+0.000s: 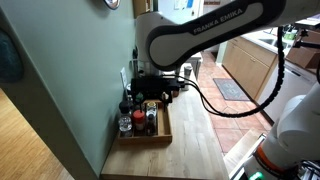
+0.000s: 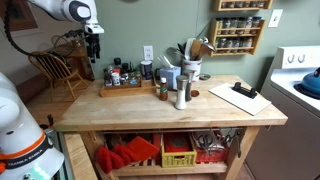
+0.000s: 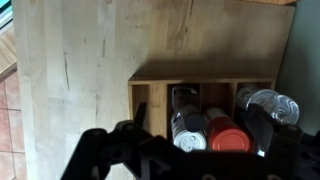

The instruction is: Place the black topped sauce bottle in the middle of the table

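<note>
My gripper moves down toward the tray (image 3: 150, 95) next and brings its open fingers around the black cap. The black-topped sauce bottle stands below my gripper among other bottles.
The black topped sauce bottle (image 3: 194, 121) stands in a small wooden tray (image 3: 150, 95) among other bottles, next to a white-capped one (image 3: 190, 141) and a red-capped one (image 3: 231, 137). In the exterior views the tray (image 1: 160, 133) (image 2: 112, 90) sits at the wall end of the pale wooden table (image 1: 198, 128) (image 2: 150, 108). My gripper (image 3: 200, 130) (image 1: 152, 88) (image 2: 93, 47) hangs above the tray, open, with its fingers on either side of the bottle group. It holds nothing.
A clear bottle (image 3: 268, 104) stands at the tray's side, in the tray. On the table stand a utensil holder (image 2: 190, 70), small jars (image 2: 163, 92) and a white board (image 2: 240, 97). The wall is close behind the tray. A spice rack (image 2: 240, 25) hangs on the wall.
</note>
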